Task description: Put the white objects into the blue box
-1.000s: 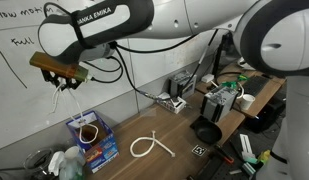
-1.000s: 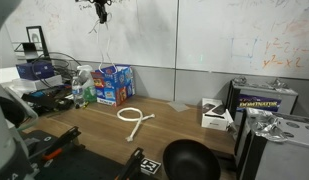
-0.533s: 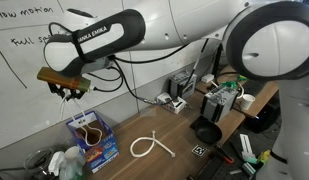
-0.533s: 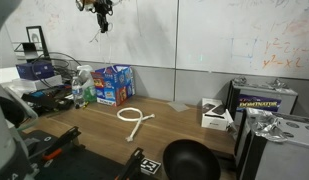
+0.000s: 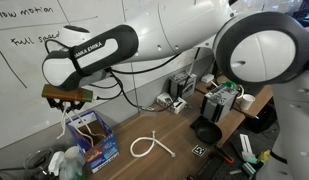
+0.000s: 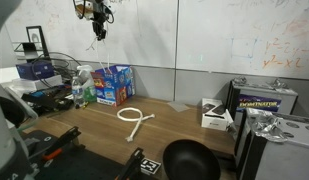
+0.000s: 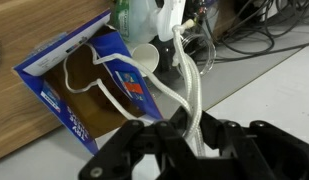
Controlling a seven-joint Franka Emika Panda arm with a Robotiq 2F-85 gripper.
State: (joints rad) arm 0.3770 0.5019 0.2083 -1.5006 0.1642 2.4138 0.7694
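Note:
To release the white cord over the blue box's opening (image 5: 91, 132) (image 7: 92, 90), my gripper needs to shift over it, lower and turn first.
My gripper (image 5: 66, 97) is shut on a white cord (image 5: 70, 118) and holds it above the blue box (image 5: 98, 148). The cord's lower loop hangs down to the box's open brown inside. In the wrist view the cord (image 7: 186, 88) runs between my black fingers (image 7: 184, 138), with the box (image 7: 82, 112) below. In an exterior view my gripper (image 6: 97, 14) is high above the box (image 6: 115, 84) by the wall. A second white cord (image 5: 149, 146) lies looped on the wooden table; it also shows in the other exterior view (image 6: 134, 118).
White plastic bottles (image 6: 82, 86) stand close beside the box. A black bowl (image 5: 206, 131) sits at the table's front, also seen in an exterior view (image 6: 189, 160). A white device (image 6: 216, 116) and cluttered gear stand at the far end. A whiteboard wall is right behind.
My gripper has moved down toward the blue box with the cord, whose lower end now reaches the box's opening. The cord on the table has not moved.

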